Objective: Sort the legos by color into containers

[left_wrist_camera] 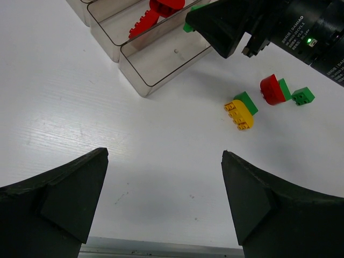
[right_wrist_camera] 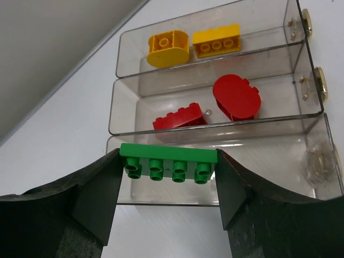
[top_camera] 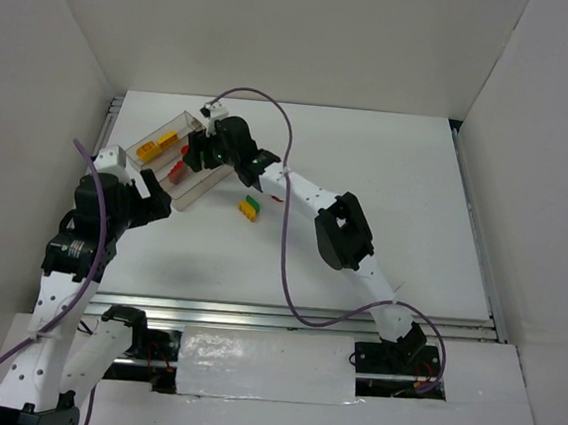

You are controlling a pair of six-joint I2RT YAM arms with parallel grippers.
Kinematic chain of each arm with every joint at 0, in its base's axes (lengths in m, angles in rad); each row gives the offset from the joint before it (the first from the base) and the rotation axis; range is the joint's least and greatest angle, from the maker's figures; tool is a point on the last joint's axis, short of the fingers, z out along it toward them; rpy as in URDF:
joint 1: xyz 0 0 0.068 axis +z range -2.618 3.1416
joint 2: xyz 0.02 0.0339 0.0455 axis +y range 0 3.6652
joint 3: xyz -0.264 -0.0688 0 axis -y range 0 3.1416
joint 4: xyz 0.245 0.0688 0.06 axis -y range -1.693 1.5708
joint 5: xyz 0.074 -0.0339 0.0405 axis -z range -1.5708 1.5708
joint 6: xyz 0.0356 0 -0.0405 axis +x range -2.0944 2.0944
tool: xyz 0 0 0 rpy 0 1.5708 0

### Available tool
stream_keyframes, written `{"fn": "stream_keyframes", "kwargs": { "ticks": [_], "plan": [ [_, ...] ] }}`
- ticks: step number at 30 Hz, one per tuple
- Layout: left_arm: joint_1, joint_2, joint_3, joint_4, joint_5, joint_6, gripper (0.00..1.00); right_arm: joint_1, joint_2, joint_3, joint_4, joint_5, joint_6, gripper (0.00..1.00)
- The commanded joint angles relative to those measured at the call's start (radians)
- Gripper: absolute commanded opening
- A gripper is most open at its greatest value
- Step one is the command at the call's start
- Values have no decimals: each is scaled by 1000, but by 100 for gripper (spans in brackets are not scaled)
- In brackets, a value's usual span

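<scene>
My right gripper should move a little along the tray's near compartment toward its knobbed end and then let go of the flat green lego (right_wrist_camera: 168, 161), because only that compartment is empty.
My right gripper (right_wrist_camera: 168, 167) is shut on a flat green lego (right_wrist_camera: 168, 161) and holds it above the near compartment of the clear tray (right_wrist_camera: 301, 115). That compartment holds no lego. The middle compartment holds two red legos (right_wrist_camera: 180, 118), the far one two yellow legos (right_wrist_camera: 167, 47). In the top view the right gripper (top_camera: 202, 151) is over the tray (top_camera: 157, 132). My left gripper (left_wrist_camera: 164, 177) is open and empty, high over bare table beside the tray's end (left_wrist_camera: 161, 54). A yellow lego (left_wrist_camera: 239, 114), a red one (left_wrist_camera: 270, 89) and a small green one (left_wrist_camera: 302, 95) lie on the table.
The yellow lego rests against a green piece (left_wrist_camera: 247, 100), and the red one against another green piece (left_wrist_camera: 284, 88). White walls enclose the table on three sides. A purple cable (top_camera: 287, 233) loops over the right arm.
</scene>
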Motion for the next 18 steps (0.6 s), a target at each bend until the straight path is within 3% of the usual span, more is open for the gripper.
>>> {"fn": "stream_keyframes", "kwargs": {
  "ticks": [1,7,14,18],
  "plan": [
    [-7,-9,2,37,20,25,99,-15,20,61,84,-46,71,16],
    [-16,-5,6,31,20,26,100,-48,26,54,104,-86,132,32],
    [-18,-3,6,31,16,29,100,-56,29,55,108,-86,151,81],
    [-18,-2,5,31,14,29,99,-55,45,89,82,-92,154,94]
  ]
}}
